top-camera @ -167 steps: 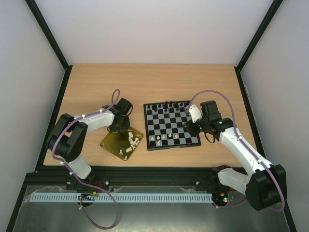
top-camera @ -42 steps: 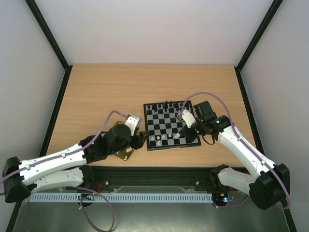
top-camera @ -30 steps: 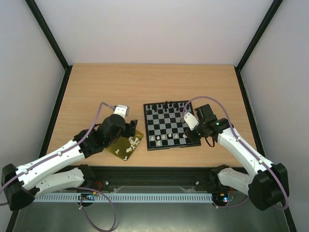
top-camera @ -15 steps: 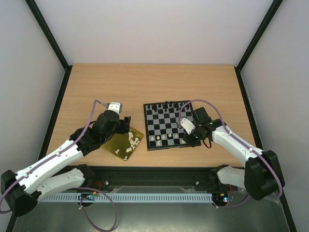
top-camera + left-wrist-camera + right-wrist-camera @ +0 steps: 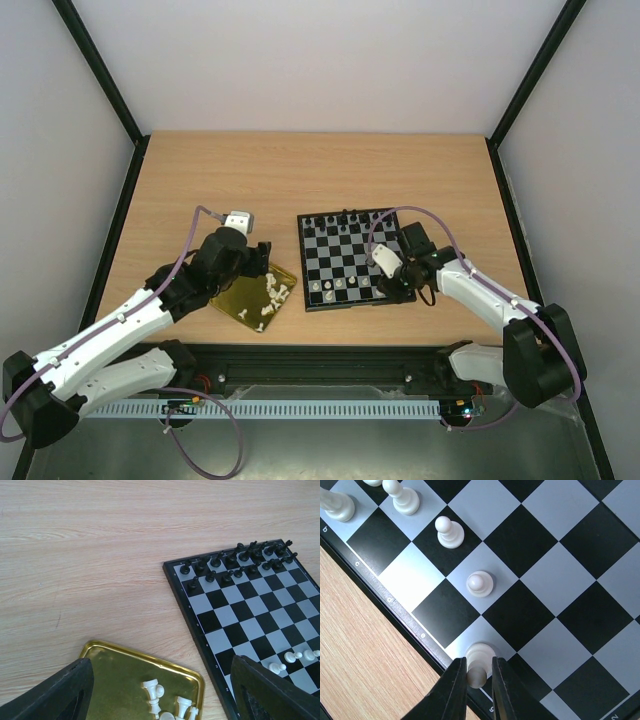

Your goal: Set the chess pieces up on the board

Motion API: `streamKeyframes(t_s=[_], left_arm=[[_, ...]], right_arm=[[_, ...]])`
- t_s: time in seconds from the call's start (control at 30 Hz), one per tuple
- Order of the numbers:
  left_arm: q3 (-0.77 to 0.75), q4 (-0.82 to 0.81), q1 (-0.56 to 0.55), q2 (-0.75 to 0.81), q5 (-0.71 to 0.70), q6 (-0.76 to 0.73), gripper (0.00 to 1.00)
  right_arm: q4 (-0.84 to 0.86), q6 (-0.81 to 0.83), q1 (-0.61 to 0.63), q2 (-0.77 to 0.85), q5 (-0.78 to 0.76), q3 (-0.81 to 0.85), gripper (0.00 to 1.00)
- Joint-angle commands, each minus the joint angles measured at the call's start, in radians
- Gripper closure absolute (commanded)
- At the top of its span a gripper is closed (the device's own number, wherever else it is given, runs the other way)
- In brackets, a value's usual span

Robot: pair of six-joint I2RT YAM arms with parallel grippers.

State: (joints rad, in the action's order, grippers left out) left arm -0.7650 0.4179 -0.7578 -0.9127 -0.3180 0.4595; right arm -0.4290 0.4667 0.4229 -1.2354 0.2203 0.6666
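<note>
My left gripper should next move down and back onto the lone white piece (image 5: 243, 313) by the gold tray's near edge, because the piece is clear of the others.
The board (image 5: 345, 262) lies right of centre, with black chessmen (image 5: 345, 217) along its far rows and a few white chess pieces (image 5: 338, 287) near its front edge. My right gripper (image 5: 388, 283) hangs low over the board's front right part. In the right wrist view it (image 5: 479, 672) straddles the head of a tall white piece (image 5: 479, 655) standing on a light edge square, jaws slightly apart, a thin gap on one side. Other white pieces (image 5: 480, 584) stand nearby. My left gripper (image 5: 258, 258) is open above the gold tray (image 5: 235, 298), which holds loose white pieces (image 5: 152, 692).
The tray (image 5: 115, 670) sits just left of the board's rim (image 5: 192, 625), close to the table's front edge. Black chessmen (image 5: 235, 560) fill the board's two far rows. Bare wood stretches behind and to the left. Black frame posts border the table sides.
My right gripper shifted towards the board's front edge and its jaws eased apart around the taller white piece. The left arm drew back from the board to above the tray's far corner.
</note>
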Motion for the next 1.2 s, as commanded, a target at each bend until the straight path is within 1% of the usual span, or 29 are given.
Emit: streamKeyframes(t_s=[0.0, 0.33, 0.5, 0.6, 0.67, 0.73, 0.83, 0.93, 1.03, 1.1, 1.17], left_arm=[[0.014, -0.001, 0.008, -0.008, 0.005, -0.004, 0.23], [0.020, -0.002, 0.008, -0.017, 0.012, 0.004, 0.24], [0.019, 0.016, 0.008, -0.041, 0.032, 0.045, 0.24], [0.009, 0.047, 0.011, -0.062, 0.059, 0.075, 0.24], [-0.001, 0.088, 0.019, -0.086, 0.073, 0.098, 0.24], [-0.017, 0.136, 0.033, -0.129, 0.086, 0.129, 0.26], [-0.033, 0.184, 0.050, -0.202, 0.134, 0.158, 0.34], [-0.036, 0.204, 0.054, -0.268, 0.182, 0.170, 0.41], [-0.046, 0.235, 0.054, -0.317, 0.199, 0.182, 0.48], [-0.048, 0.267, 0.054, -0.331, 0.204, 0.202, 0.50], [-0.052, 0.312, 0.054, -0.344, 0.243, 0.209, 0.51]], right_arm=[[0.005, 0.007, 0.001, -0.002, 0.007, -0.021, 0.83], [0.015, -0.003, 0.000, -0.004, 0.018, -0.012, 0.83], [-0.033, -0.035, 0.000, 0.030, 0.037, 0.047, 0.69], [-0.073, -0.053, 0.000, 0.068, 0.058, 0.103, 0.66], [-0.094, -0.083, -0.001, 0.086, 0.064, 0.148, 0.65], [-0.103, -0.120, 0.000, 0.107, 0.091, 0.184, 0.64], [-0.089, -0.183, -0.001, 0.138, 0.156, 0.198, 0.62], [-0.048, -0.212, 0.000, 0.157, 0.207, 0.159, 0.61], [-0.001, -0.212, -0.001, 0.178, 0.202, 0.098, 0.61], [0.008, -0.213, -0.001, 0.190, 0.201, 0.075, 0.61], [0.007, -0.214, -0.001, 0.200, 0.211, 0.070, 0.60]])
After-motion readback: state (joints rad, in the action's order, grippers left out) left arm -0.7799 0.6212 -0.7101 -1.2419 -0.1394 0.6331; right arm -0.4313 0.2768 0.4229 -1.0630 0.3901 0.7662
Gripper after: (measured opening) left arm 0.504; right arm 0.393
